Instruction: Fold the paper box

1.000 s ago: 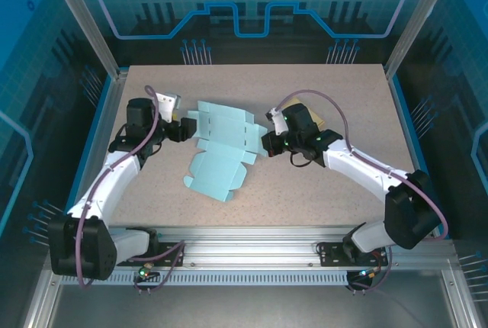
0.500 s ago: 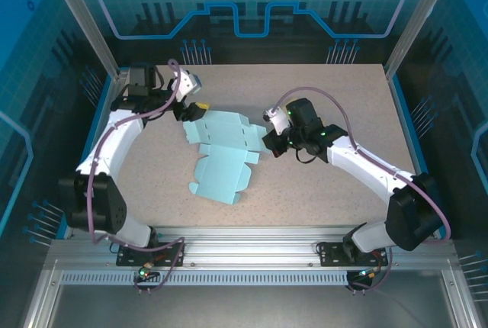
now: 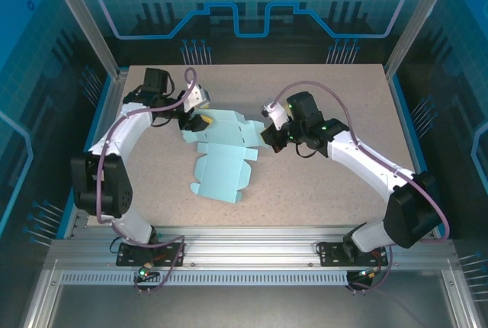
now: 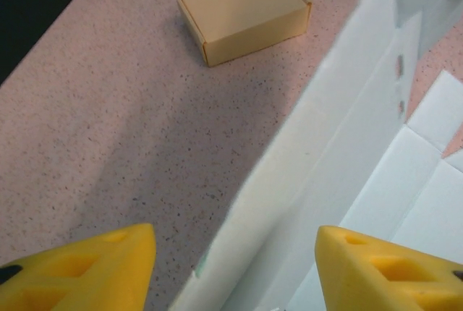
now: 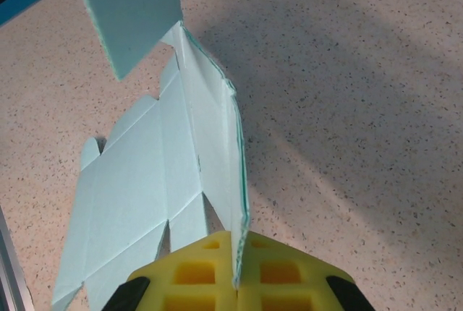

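Observation:
The blank is crooked, and its upright doubled side panel stands between the shut fingers of my right gripper. My right gripper needs to turn outward next, then open and let the panel go.
The paper box (image 3: pixel 222 162) is a light blue flat blank lying mid-table, its far edge panels folded up. My right gripper (image 3: pixel 268 136) holds the blank's right end; in the right wrist view its yellow fingers (image 5: pixel 195 278) are shut on the upright doubled side panel (image 5: pixel 217 137). My left gripper (image 3: pixel 200 120) is at the blank's far left corner. Seen from the left wrist, its gripper (image 4: pixel 235 267) is open, with a raised pale flap (image 4: pixel 289 181) standing between the fingertips and touching neither.
A small folded tan box (image 4: pixel 244 13) lies on the speckled table (image 3: pixel 343 84) beyond the left gripper. Blue walls and metal frame posts (image 3: pixel 103 38) close in the table. A metal rail (image 3: pixel 252 248) runs along the near edge.
The left arm swung from the blank's left side round to its far left corner, jaws narrowing around the raised flap. The right gripper kept its hold and rose slightly.

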